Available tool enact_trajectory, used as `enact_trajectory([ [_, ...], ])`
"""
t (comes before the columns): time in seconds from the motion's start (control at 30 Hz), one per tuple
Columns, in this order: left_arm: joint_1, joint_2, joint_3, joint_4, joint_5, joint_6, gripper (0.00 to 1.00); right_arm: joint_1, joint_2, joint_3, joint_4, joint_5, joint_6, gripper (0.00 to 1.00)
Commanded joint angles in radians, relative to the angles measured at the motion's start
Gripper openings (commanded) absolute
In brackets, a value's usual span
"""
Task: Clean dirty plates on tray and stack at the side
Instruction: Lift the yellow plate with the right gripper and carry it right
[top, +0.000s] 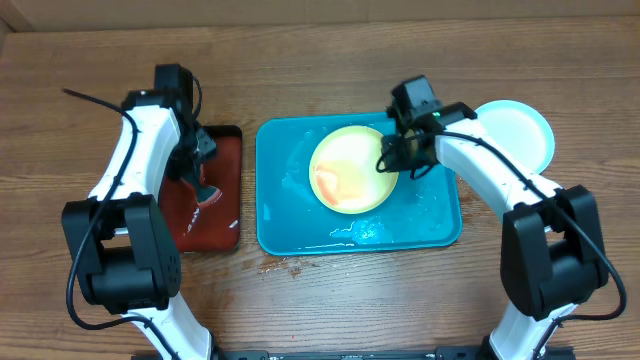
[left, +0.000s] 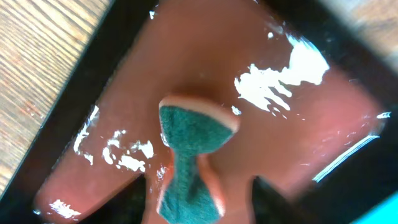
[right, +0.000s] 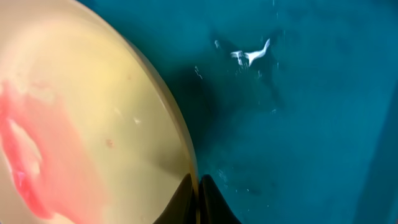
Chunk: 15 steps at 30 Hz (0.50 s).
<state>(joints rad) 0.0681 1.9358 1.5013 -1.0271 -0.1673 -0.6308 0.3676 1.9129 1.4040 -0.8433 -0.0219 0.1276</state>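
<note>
The yellow-green plate rises in my right gripper next, goes over the light blue plate (top: 515, 135), lowers and is released, since that plate lies beside the tray as a stacking base.
A yellow-green plate (top: 352, 168) with a red sauce smear lies on the bright blue tray (top: 430, 215). My right gripper (top: 392, 160) is shut on its right rim; in the right wrist view the fingers (right: 199, 199) pinch the plate's (right: 93, 112) edge over the tray (right: 298, 112). The light blue plate (top: 515, 135) lies on the table to the tray's right. I see only one yellow-green plate. My left gripper (top: 205, 190) is open over the dark red tray, its fingers (left: 198, 186) on either side of a green sponge (left: 189, 149) without touching it.
The black-rimmed dark red tray (top: 225, 215) sits left of the blue tray and is wet, with glinting patches (left: 280, 81). Water pools on the blue tray near its front edge (top: 365, 232). Bare wooden table lies all around.
</note>
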Motion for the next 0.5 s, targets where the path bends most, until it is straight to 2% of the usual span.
enact_trajectory([
  [0.0,0.006,0.003,0.060,-0.019,0.011,0.003,0.73,0.084,-0.056,0.126,-0.047,0.194,-0.058,0.04],
  [0.1,0.006,0.004,0.058,-0.020,0.010,0.003,1.00,0.163,-0.056,0.198,-0.085,0.388,-0.062,0.04],
  [0.47,0.006,0.004,0.058,-0.019,0.011,0.003,1.00,0.471,-0.056,0.251,-0.047,1.028,-0.344,0.04],
])
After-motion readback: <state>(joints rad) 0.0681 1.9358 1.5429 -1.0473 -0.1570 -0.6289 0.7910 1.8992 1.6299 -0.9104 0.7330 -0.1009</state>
